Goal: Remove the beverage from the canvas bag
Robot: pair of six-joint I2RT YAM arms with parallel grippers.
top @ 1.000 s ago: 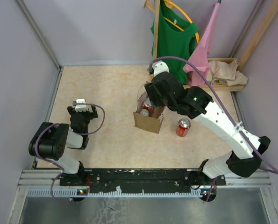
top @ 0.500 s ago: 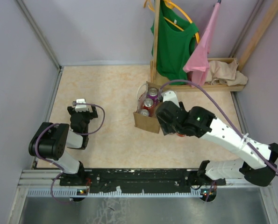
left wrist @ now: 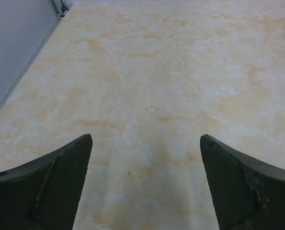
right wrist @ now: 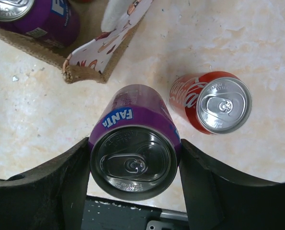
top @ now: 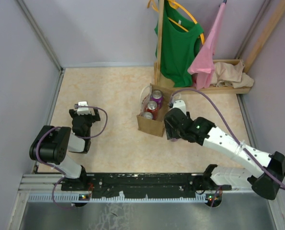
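My right gripper needs to go down next, stand the purple Fanta can on the bare tabletop [top: 169, 143] [right wrist: 141, 82] beside the bag's corner and let it go, because that spot is free.
The tan canvas bag [top: 151, 124] stands upright mid-table with a purple can [top: 156, 96] and two red cans [top: 152, 106] showing in it. My right gripper [top: 173, 130] is just right of the bag, outside it. In the right wrist view that gripper [right wrist: 134, 155] is shut on a purple Fanta can [right wrist: 132, 139], held upright by its sides. A red Coca-Cola can [right wrist: 213, 103] stands on the table close beside it. The bag's corner [right wrist: 92, 62] and a purple can inside it [right wrist: 37, 19] sit at upper left. My left gripper [left wrist: 146, 177] is open over bare table.
A wooden rack at the back holds a green shirt [top: 180, 43] and a pink cloth [top: 207, 52]. A beige cloth heap [top: 233, 74] lies at the back right. Grey walls close in the table on the left, back and right.
My right arm came away from the top of the bag with the purple Fanta can, moving right and toward me until it covers the red can. The left arm has not moved.
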